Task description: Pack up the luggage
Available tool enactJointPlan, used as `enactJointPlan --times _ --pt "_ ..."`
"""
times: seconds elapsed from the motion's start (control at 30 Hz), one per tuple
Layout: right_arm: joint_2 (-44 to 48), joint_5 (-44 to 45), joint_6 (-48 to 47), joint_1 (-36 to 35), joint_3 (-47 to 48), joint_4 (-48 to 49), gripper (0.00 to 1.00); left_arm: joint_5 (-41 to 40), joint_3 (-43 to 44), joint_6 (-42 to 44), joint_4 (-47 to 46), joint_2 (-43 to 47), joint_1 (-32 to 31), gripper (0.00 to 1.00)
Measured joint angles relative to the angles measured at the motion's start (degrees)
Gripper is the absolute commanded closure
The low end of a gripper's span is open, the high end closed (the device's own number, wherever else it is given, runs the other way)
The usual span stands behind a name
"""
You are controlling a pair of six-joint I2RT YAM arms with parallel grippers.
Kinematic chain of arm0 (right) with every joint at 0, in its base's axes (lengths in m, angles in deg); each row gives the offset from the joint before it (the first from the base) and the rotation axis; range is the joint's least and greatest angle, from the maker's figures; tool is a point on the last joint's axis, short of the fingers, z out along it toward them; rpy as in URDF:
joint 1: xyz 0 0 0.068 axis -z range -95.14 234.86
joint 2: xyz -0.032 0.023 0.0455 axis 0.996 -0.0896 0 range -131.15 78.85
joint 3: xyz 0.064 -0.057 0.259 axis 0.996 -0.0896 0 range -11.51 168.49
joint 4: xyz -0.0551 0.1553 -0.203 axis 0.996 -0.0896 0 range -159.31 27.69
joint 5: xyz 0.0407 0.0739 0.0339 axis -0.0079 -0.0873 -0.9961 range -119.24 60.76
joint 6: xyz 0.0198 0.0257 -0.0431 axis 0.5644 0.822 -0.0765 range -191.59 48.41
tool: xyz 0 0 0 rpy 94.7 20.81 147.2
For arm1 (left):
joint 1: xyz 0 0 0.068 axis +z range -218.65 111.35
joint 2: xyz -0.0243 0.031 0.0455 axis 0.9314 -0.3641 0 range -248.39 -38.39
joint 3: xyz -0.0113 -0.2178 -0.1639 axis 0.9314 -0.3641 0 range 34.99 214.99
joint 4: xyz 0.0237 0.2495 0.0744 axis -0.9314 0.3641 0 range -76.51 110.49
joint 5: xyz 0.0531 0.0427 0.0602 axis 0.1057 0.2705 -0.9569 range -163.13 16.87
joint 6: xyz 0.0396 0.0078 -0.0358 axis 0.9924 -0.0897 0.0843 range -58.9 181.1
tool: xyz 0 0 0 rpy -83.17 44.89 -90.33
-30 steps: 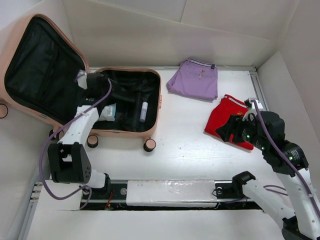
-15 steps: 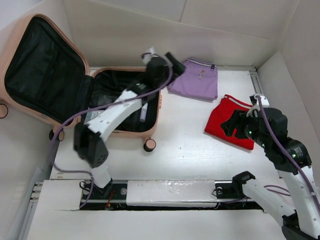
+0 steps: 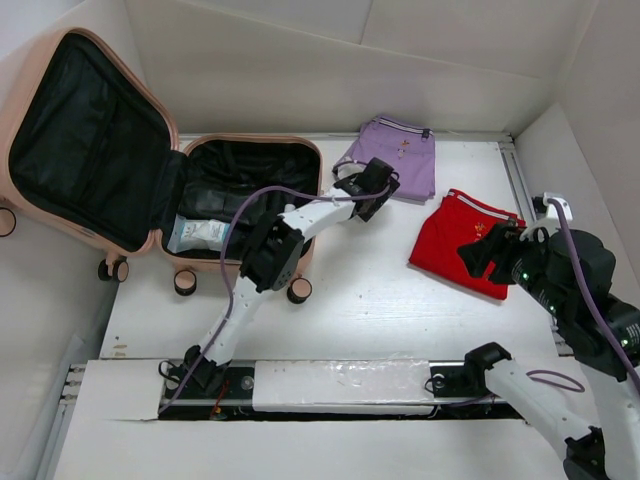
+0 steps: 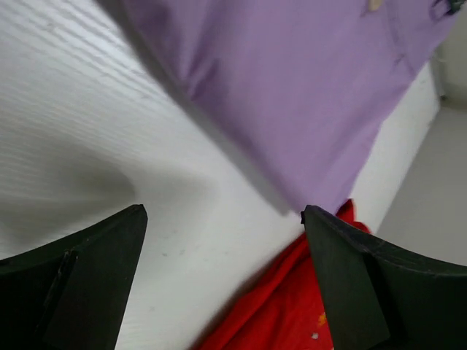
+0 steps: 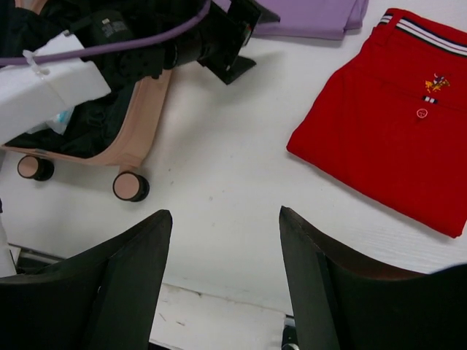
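My left gripper's open fingers are still short of the purple garment, so they should lower and ease outward onto its near edge next.
The peach-pink luggage [image 3: 85,130] lies open at the left, lid leaning back, black lining showing. A white packet [image 3: 200,235] rests in its base. My left gripper [image 3: 370,190] hovers open and empty beside the near edge of a folded purple garment [image 3: 400,160]. In the left wrist view the gripper [image 4: 222,213] frames bare table between the purple garment [image 4: 292,87] and a red garment [image 4: 284,306]. My right gripper [image 5: 225,213] is open and empty above the table, near the red shorts [image 5: 394,109]; the top view shows it [image 3: 480,255] over their right side.
The left arm [image 3: 290,225] stretches across the luggage's right rim [image 5: 139,131]. A caster wheel [image 5: 130,186] juts from the luggage's near side. White walls enclose the table at the back and right [image 3: 560,140].
The left arm swung out of the luggage and rightward to the purple garment, jaws now wider. The right arm shifted slightly right and back.
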Motion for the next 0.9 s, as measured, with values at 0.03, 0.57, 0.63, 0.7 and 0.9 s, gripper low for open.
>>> enactJointPlan --times 0.03,0.57,0.63,0.7,0.9 --pt "0.28 -0.15 0.00 0.00 -0.09 -0.31 0.33 -0.55 2.14 -0.90 0.85 -0.52 0.00 0.15" --pt "1.11 -1.22 -0.02 0.00 0.31 -2.89 0.33 -2.03 17.25 -11.74 3.45 -11.65 0.42 0.35" --pt "1.11 -1.46 -0.07 0.00 0.52 -3.04 0.33 -1.99 17.92 -12.57 2.97 -12.31 0.66 0.40" --pt "1.09 -1.53 -0.22 0.00 0.59 -3.17 0.33 -1.90 18.60 -13.35 2.58 -13.07 1.14 0.44" --pt "0.70 -1.51 -0.72 0.00 0.90 -3.52 0.33 -1.29 21.20 -15.37 0.13 -16.15 3.56 0.67"
